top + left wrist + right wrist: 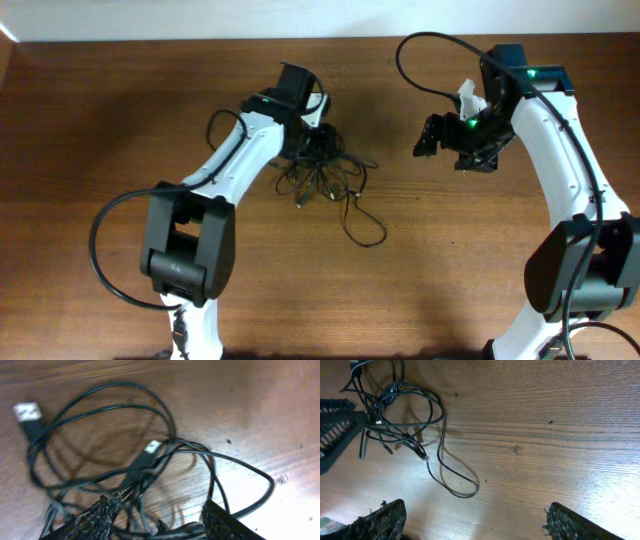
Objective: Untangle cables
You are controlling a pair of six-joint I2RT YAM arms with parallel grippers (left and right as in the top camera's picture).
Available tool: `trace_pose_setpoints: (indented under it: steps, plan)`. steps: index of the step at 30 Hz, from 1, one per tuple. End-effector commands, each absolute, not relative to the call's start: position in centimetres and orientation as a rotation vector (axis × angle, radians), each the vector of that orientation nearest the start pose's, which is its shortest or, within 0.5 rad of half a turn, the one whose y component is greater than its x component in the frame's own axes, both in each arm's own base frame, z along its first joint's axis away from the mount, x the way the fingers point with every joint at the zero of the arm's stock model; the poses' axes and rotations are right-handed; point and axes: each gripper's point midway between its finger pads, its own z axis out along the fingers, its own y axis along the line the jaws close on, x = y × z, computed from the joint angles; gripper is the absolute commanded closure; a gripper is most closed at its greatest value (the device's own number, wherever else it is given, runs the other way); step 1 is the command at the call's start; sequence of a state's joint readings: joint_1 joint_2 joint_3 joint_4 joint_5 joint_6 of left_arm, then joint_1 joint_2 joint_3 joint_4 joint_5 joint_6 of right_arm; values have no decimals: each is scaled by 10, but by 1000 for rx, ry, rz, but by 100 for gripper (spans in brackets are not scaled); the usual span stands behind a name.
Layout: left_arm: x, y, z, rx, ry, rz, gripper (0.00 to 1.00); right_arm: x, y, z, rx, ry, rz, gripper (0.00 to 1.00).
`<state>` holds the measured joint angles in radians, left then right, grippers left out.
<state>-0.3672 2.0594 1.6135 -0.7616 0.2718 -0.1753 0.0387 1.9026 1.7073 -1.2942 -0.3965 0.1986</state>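
My left gripper will go down into the clump next, and then it will close on that bundle of pieces of cable beside the nearer plug.
The cables are thin black wires in a knotted clump at the table's middle, with one loose loop trailing to the front right. My left gripper is low over the back of the clump. In the left wrist view its fingers are open, with several strands between them and two plug ends ahead. My right gripper is open and empty, up off the table to the right of the clump. The right wrist view shows its wide-open fingers and the cables at upper left.
The brown wooden table has a pale wall edge along the back. Thicker black arm cables arc beside each arm. The left gripper also shows in the right wrist view, at the clump's edge.
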Motion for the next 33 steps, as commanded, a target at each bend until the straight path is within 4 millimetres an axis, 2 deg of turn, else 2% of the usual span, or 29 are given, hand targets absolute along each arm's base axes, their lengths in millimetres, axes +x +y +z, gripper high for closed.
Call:
trace_pose_setpoints:
  steps: [1, 6, 9, 10, 12, 16, 19, 21, 23, 25, 28, 29, 30, 33]
  plan:
    - [418, -226, 66, 615, 2749, -474, 42, 378, 78, 155, 187, 3000, 595, 9]
    - [400, -228, 56, 729, 2792, -456, 55, 378, 78, 155, 187, 3000, 595, 9]
    - [378, -218, 36, 736, 2926, -440, 75, 378, 78, 155, 187, 3000, 595, 9]
    - [372, -215, 31, 737, 2962, -431, 73, 378, 78, 155, 187, 3000, 595, 9]
    - [371, -213, 28, 737, 2974, -421, 64, 378, 78, 155, 187, 3000, 595, 9]
    - [391, -210, 28, 724, 2904, -331, 59, 378, 78, 155, 186, 3001, 595, 9]
    - [404, -216, 30, 697, 2850, -343, 59, 378, 78, 153, 189, 3005, 596, 9]
    - [405, -218, 24, 702, 2853, -343, 59, 378, 78, 153, 189, 3005, 596, 9]
    - [400, -223, 6, 726, 2882, -340, 62, 378, 78, 153, 189, 3006, 595, 9]
    - [397, -227, -2, 743, 2892, -340, 72, 378, 78, 153, 189, 3006, 595, 9]
    - [404, -232, 2, 666, 2880, -355, 87, 378, 78, 153, 189, 3005, 596, 9]
    - [411, -238, 11, 627, 2865, -410, 95, 378, 78, 153, 189, 3005, 596, 9]
    - [415, -245, 20, 624, 2844, -485, 99, 378, 78, 153, 189, 3005, 596, 9]
    - [432, -256, 62, 602, 2782, -670, 100, 378, 78, 153, 189, 3005, 596, 9]
